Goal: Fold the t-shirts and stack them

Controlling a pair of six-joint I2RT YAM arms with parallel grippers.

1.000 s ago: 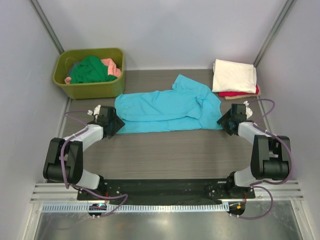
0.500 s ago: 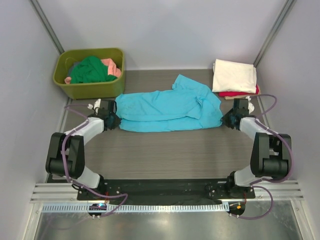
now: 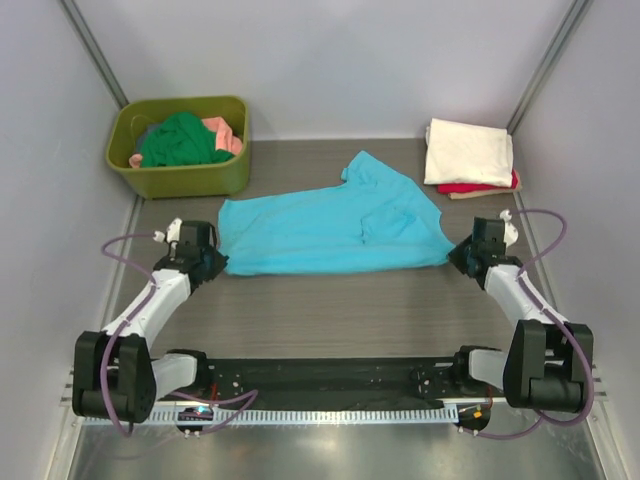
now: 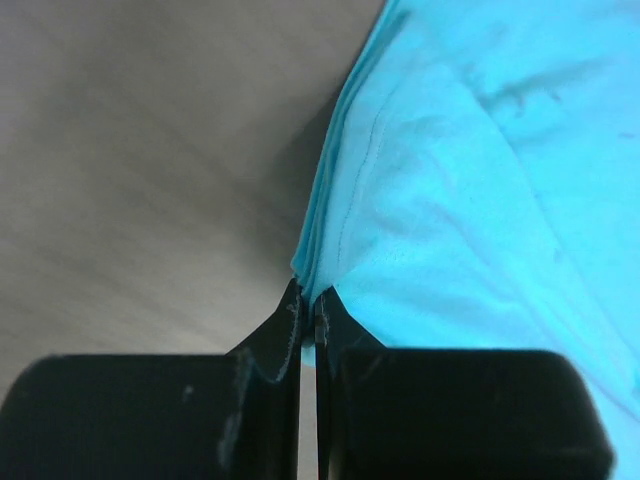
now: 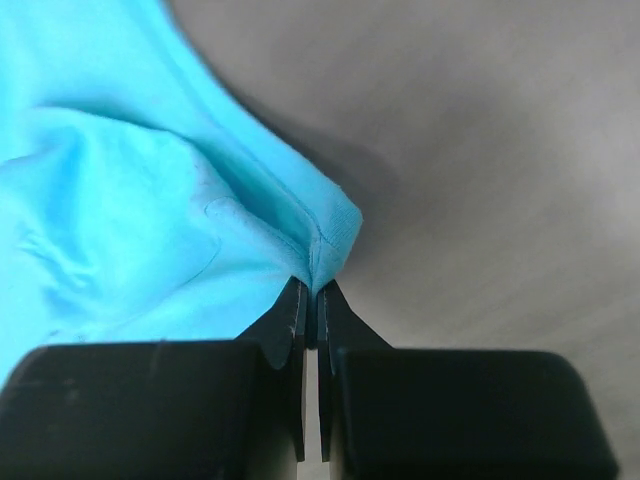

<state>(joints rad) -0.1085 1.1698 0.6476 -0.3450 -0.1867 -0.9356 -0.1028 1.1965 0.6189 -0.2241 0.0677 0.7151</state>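
The blue corner needs to be pulled back by my right gripper and released on the bare strip of table, because that strip is between my gripper and the rail.
A turquoise-blue t-shirt (image 3: 330, 228) lies stretched across the middle of the table. My left gripper (image 3: 212, 262) is shut on its left corner, and the wrist view shows the blue cloth (image 4: 470, 200) pinched between the black fingertips (image 4: 290, 320). At the right end my right gripper (image 3: 462, 252) is shut on the shirt's other corner, where folded blue cloth (image 5: 150, 200) meets the tips (image 5: 296, 305). A cream-white shirt (image 3: 468, 152) lies folded on a red one (image 3: 470, 187) at the back right. Dark green (image 3: 180, 140) and salmon-pink (image 3: 228, 136) shirts lie in the tub.
An olive-green plastic tub (image 3: 180, 178) stands at the back left corner. White walls close in the table on three sides. Both arm bases sit on a black rail (image 3: 330, 378) at the near edge. Bare wood-grain table (image 3: 330, 315) lies between the shirt and the rail.
Both grippers closed on the blue shirt's near corners and pulled them toward me and outward. The shirt now lies wider and flatter than a second ago.
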